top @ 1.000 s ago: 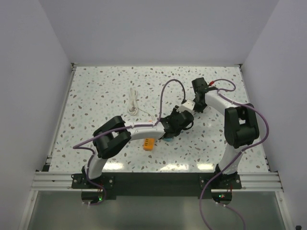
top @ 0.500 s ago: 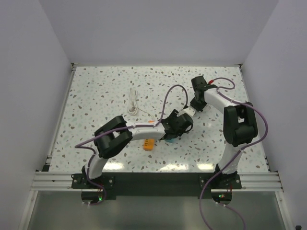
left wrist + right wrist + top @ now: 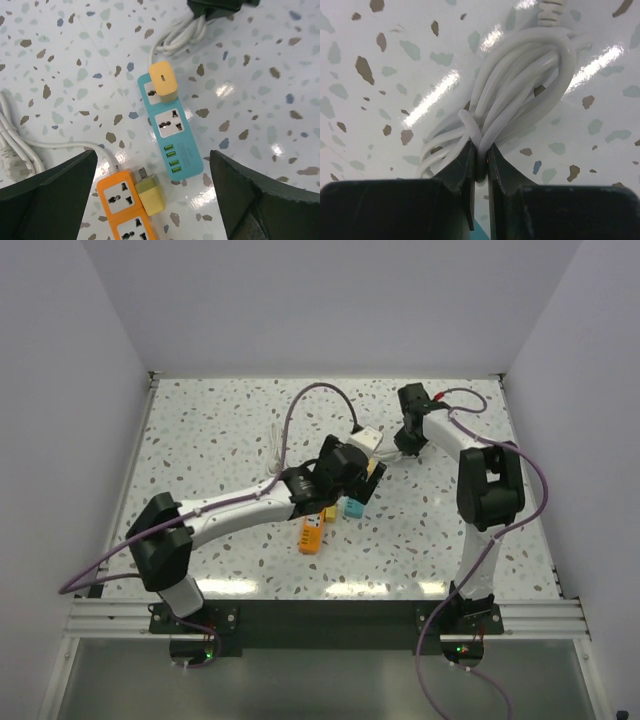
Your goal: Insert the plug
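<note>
The blue power strip's near end is right next to the yellow-green plug (image 3: 148, 196). My right gripper should pull the white coiled cable a little outward next, then open.
The plug (image 3: 163, 84), tan and blocky, stands upright in the end socket of a blue power strip (image 3: 176, 137). My left gripper (image 3: 153, 155) hangs above the strip, wide open with nothing between its fingers (image 3: 55, 190). A second, yellow-green plug (image 3: 148, 196) lies on its side against an orange power strip (image 3: 120, 210), prongs showing. In the top view the left gripper (image 3: 355, 485) is over the blue strip (image 3: 354, 508). My right gripper (image 3: 480, 160) is shut on the blue strip's white coiled cable (image 3: 520, 90), behind the strip (image 3: 400, 452).
A second white cable (image 3: 278, 455) lies bundled on the speckled table (image 3: 200, 430) at the back left and runs to the orange strip (image 3: 312, 534). White walls enclose the table on three sides.
My left gripper has opened wide and lifted off the blue strip, leaving the tan plug standing in its socket. The left arm swung back and left. The right gripper stays shut on the cable.
</note>
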Controlling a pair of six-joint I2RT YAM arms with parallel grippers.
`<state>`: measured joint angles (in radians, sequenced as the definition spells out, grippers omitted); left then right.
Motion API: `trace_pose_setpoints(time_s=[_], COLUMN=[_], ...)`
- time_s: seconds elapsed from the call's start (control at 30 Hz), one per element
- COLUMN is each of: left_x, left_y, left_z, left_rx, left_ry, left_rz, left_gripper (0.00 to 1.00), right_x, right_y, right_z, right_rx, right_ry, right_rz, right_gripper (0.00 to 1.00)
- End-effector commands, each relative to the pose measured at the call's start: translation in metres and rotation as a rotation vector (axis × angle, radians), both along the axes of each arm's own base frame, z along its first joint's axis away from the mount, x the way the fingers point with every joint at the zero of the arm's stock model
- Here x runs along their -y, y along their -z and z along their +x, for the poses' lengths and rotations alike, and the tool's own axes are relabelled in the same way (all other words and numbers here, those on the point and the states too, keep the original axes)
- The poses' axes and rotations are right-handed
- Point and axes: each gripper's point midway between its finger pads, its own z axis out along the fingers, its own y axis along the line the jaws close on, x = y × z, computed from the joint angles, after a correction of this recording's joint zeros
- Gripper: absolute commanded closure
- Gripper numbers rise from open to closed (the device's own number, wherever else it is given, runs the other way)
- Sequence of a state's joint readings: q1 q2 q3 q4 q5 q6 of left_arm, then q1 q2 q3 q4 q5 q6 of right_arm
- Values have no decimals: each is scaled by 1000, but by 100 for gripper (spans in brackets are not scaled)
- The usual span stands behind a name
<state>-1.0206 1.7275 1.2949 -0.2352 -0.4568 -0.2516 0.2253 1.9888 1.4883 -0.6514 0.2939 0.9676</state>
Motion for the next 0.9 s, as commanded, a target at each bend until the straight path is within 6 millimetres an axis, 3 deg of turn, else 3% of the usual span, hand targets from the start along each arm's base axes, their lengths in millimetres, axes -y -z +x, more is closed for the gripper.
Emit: trace_pose_setpoints(time_s=[0.0, 0.03, 0.13, 0.27, 0.33, 0.43, 0.47, 0.57, 0.67, 0.87], left_x=[-10, -21, -29, -40, -43, -45, -44, -44, -43, -37], left_y=[-27, -19, -2, 9, 18, 26, 25, 23, 29, 47], left_z=[-12, -10, -21, -33, -43, -58, -62, -69, -77, -80], left_rx=[-66, -125, -264, -301, -337, -416, -433, -468, -540, -609], left_ry=[18, 4, 40, 70, 105, 135, 147, 163, 155, 155], left_rz=[-95, -82, -105, -54, -29, -6, -13, -9, -1, 30], left_gripper=[0, 0, 0, 1, 5, 9, 9, 11, 15, 17], right_x=[4, 6, 14, 25, 22, 21, 21, 20, 21, 29], right_y=[-29, -31, -43, -43, -43, -43, -39, -49, -60, -77], right_z=[40, 43, 52, 50, 50, 46, 41, 43, 42, 26], right_rx=[118, 124, 154, 146, 155, 159, 148, 179, 197, 196], right_ry=[36, 30, -8, -94, -138, -208, -238, -291, -323, -325], right_rz=[10, -1, -69, -160, -158, -171, -182, -193, -212, -245], right_gripper=[100, 100, 100, 100, 94, 67, 45, 13, 4, 3])
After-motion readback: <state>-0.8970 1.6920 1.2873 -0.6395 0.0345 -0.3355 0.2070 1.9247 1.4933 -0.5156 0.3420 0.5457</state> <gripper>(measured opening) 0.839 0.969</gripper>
